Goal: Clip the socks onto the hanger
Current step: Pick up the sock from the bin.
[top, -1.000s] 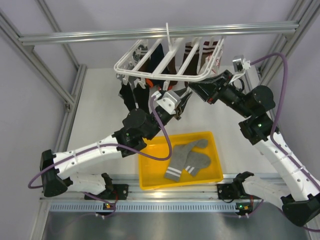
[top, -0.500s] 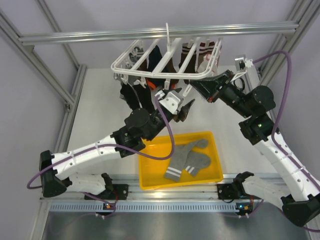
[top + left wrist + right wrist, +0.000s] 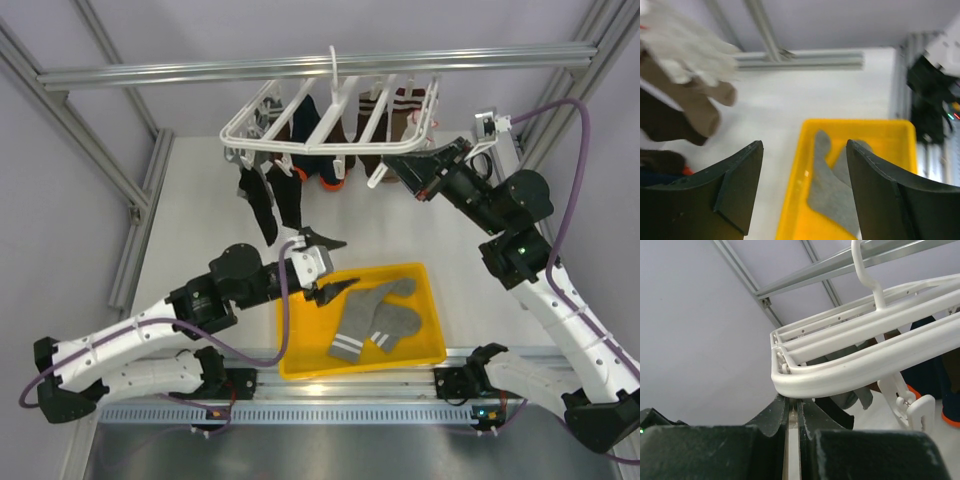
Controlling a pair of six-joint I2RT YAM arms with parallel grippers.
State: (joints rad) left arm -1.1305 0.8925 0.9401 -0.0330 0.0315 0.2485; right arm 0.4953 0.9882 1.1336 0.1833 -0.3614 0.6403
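Note:
My left gripper is to swing down and back next, with its fingers turning downward, and close on the sock's cuff, because one grey sock's striped cuff (image 3: 347,346) lies uncovered beside the tray's near rim.
The two grey socks (image 3: 375,320) lie in a heap in the yellow tray (image 3: 300,365); they also show in the left wrist view (image 3: 835,187). My left gripper (image 3: 328,265) is open and empty, above the tray's left rim, its jaws wide apart (image 3: 805,145). The white hanger (image 3: 330,125) hangs by its hook from the top bar. My right gripper (image 3: 388,160) is at its right front edge. In the right wrist view it (image 3: 793,407) is shut on a thin white part just under the hanger's rim (image 3: 865,360).
Black socks (image 3: 265,200), navy socks with orange (image 3: 330,170) and brown striped socks (image 3: 405,110) hang from the hanger's clips. Brown socks (image 3: 685,115) show at the left of the left wrist view. An aluminium frame bar (image 3: 300,68) crosses the top; frame posts stand at both sides.
My left arm has drawn back and down from under the hanger to the tray's left rim. The hanger has swung a little to the left. My right gripper has kept its hold.

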